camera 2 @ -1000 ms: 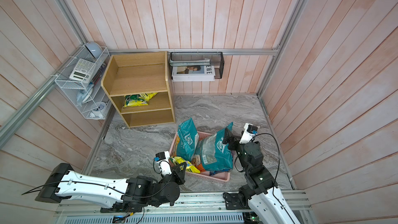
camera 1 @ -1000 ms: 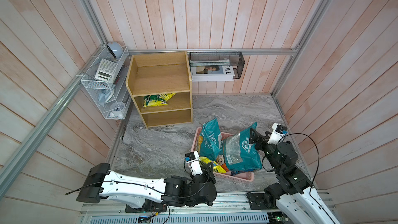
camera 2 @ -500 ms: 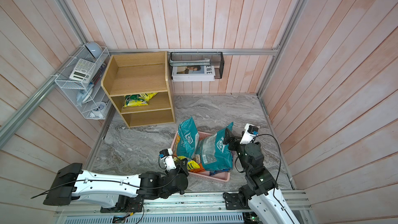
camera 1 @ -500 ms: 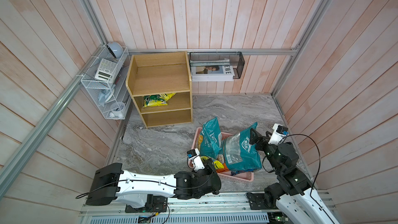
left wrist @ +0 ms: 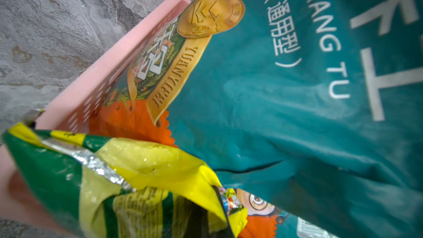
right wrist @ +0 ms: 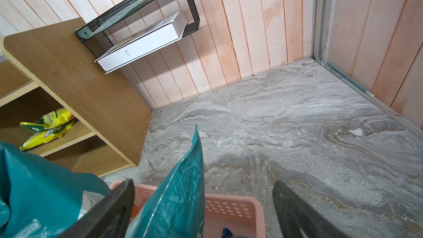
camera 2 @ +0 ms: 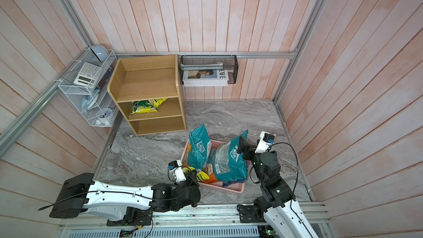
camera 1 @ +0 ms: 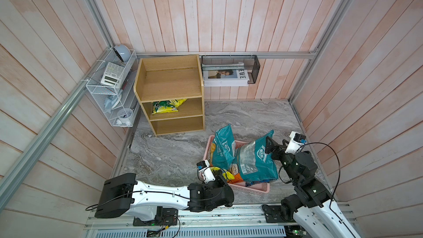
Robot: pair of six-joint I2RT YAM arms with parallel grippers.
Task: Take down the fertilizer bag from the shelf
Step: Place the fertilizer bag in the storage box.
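Observation:
My left gripper descends slightly next and releases the yellow and green bag inside, since the basket's near corner, where the bag already hangs, lies just below.
The oak shelf stands at the back left. Two yellow and green fertilizer bags lie on its middle tier. My left gripper is shut on a third yellow and green bag, held over the near left corner of the pink basket. My right gripper is open at the basket's right side. The top corner of a teal bag stands between its fingers, ungripped.
A taller teal bag leans in the basket's far end. A white wire rack hangs on the left wall, and a black mesh basket with a book hangs on the back wall. Grey marble floor lies between shelf and basket.
My left arm has moved down a little, lowering the yellow and green bag toward the basket's corner. The right arm has stayed put.

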